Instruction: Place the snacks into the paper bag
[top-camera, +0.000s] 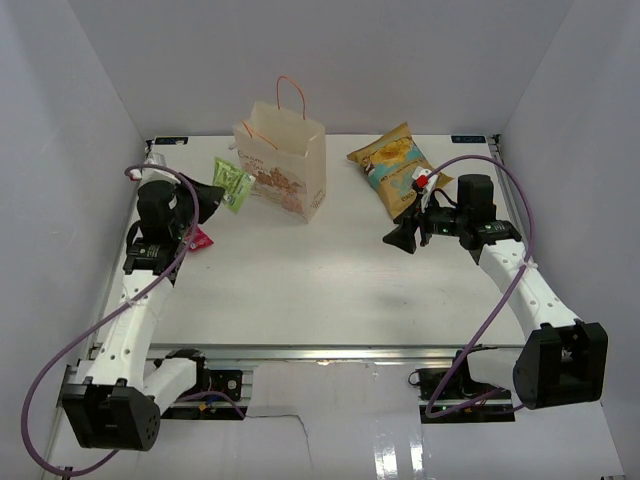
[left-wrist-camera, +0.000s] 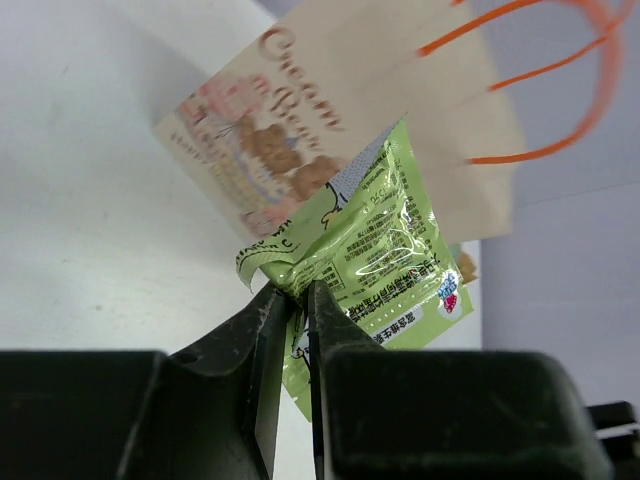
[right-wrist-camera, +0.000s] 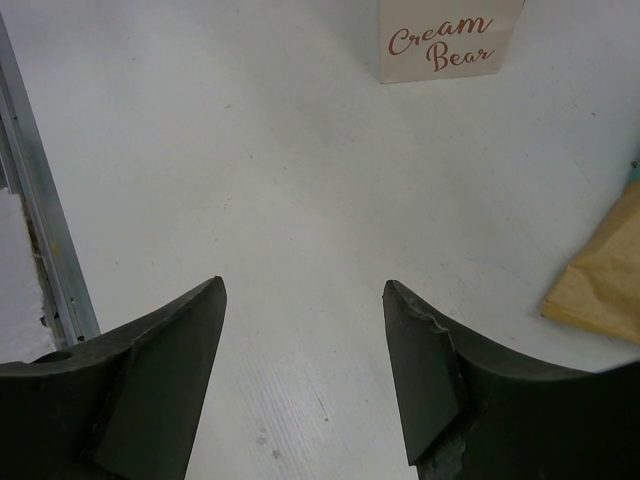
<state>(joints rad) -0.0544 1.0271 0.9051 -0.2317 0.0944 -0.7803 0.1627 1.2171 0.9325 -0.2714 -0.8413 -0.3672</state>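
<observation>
Next, my left gripper lifts up and outward, then moves over the bag's open top (top-camera: 283, 130) to release the green packet (top-camera: 232, 183), since it hangs beside the bag's printed side.
The cream paper bag (top-camera: 283, 160) with orange cord handles stands upright at the back centre. My left gripper (top-camera: 218, 192) is shut on a green packet (top-camera: 232, 183) and holds it up just left of the bag. In the left wrist view the fingers (left-wrist-camera: 298, 295) pinch the green packet (left-wrist-camera: 380, 250) by its edge in front of the bag's printed side (left-wrist-camera: 330, 110). The yellow-and-teal crisp bag (top-camera: 395, 165) lies at the back right. My right gripper (top-camera: 405, 238) is open and empty over bare table just in front of it. A red packet (top-camera: 200, 238) lies by the left arm.
The right wrist view shows the gripper (right-wrist-camera: 305, 290) with its jaws wide apart, the paper bag (right-wrist-camera: 445, 40) far ahead, and a crisp bag corner (right-wrist-camera: 600, 285) at right. A small red-and-white piece is part of the right gripper. A metal rail (top-camera: 330, 352) runs along the near edge.
</observation>
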